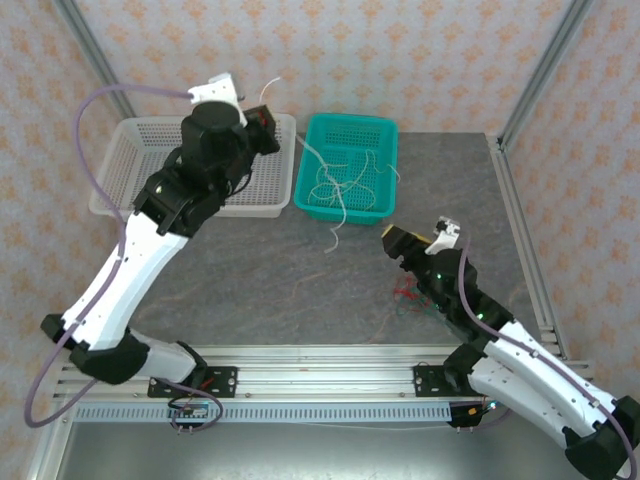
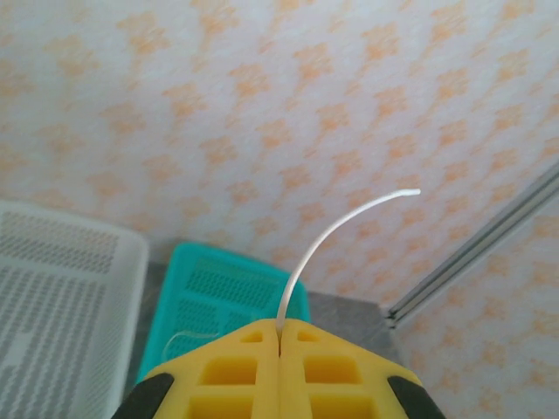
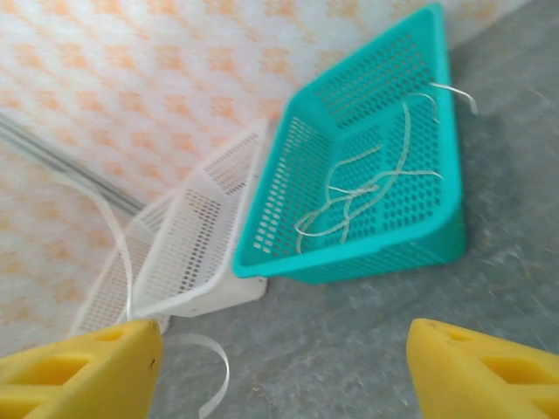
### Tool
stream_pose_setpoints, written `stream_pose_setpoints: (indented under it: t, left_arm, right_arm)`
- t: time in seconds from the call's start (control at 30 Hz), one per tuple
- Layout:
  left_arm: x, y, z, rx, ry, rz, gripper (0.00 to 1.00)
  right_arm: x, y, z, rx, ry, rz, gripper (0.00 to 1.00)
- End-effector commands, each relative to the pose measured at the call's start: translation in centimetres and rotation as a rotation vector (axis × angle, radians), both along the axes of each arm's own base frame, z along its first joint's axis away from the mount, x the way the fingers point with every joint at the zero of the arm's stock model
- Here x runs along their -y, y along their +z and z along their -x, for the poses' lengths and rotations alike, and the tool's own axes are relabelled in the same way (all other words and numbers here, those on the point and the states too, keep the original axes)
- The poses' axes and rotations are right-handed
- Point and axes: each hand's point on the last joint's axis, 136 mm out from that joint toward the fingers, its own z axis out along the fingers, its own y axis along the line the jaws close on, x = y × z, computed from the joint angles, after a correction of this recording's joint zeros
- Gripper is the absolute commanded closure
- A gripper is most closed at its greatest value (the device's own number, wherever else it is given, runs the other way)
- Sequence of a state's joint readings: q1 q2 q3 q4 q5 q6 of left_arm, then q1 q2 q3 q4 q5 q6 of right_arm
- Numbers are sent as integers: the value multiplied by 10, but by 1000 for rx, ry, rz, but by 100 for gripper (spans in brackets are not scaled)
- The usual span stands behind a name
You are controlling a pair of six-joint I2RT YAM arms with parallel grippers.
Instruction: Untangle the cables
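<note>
My left gripper should next leave the white basket and release the cable over the teal basket, as the cream-white tangle is inside it.
My left gripper [image 2: 279,327] is raised high and shut on a cream-white cable [image 2: 323,240] whose free end arcs up from the yellow pads; from above it [image 1: 265,115] hangs over the white basket next to the teal one. A tangle of cream-white cables [image 1: 340,182] lies in the teal basket [image 1: 350,120], with one strand hanging out over its right rim. My right gripper [image 3: 284,340] is open near the table, with nothing between its fingers. A white cable [image 3: 214,371] curls beside its left finger. Red and green cables [image 1: 405,292] lie on the table under the right arm.
Two white perforated baskets [image 1: 150,150] stand left of the teal one, the three side by side at the back. In the right wrist view the teal basket [image 3: 367,262] and white basket [image 3: 192,236] lie ahead across bare grey table. Metal frame posts stand at the corners.
</note>
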State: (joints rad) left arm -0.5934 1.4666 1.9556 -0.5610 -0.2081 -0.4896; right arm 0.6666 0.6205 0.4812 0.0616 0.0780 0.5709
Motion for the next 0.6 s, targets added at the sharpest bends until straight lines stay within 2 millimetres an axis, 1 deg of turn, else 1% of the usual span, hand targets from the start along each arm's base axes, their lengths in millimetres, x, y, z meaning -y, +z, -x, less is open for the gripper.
stream_pose_setpoints:
  t: [0.0, 0.03, 0.13, 0.2, 0.23, 0.27, 0.3, 0.4, 0.5, 0.57]
  left_arm:
    - [23, 28, -16, 69, -80, 3, 100]
    - [32, 33, -23, 81, -98, 10, 100]
    - [55, 40, -47, 107, -140, 1, 100]
    - [69, 41, -61, 118, -163, -16, 100]
    - [73, 42, -67, 125, -164, -14, 100]
    - [84, 31, -82, 112, -172, -24, 100]
    - [89, 26, -88, 111, -174, -25, 100]
    - [102, 2, -111, 84, -165, -45, 100]
    - [107, -35, -133, 24, -129, -102, 100]
    - [113, -69, -146, -48, -127, -134, 100]
  right_arm:
    - [-1, 39, 3, 171, 23, -25, 22]
    - [2, 42, 4, 176, 14, -13, 20]
    - [8, 45, 8, 179, 1, 13, 19]
    - [12, 44, 10, 175, -8, 17, 16]
    - [16, 42, 11, 165, -23, 17, 14]
    - [19, 41, 11, 154, -37, 13, 11]
    - [20, 40, 12, 150, -40, 11, 10]
    - [22, 40, 15, 151, -39, 6, 7]
    - [22, 37, 17, 147, -32, 9, 7]
    - [23, 33, 17, 138, -33, 17, 7]
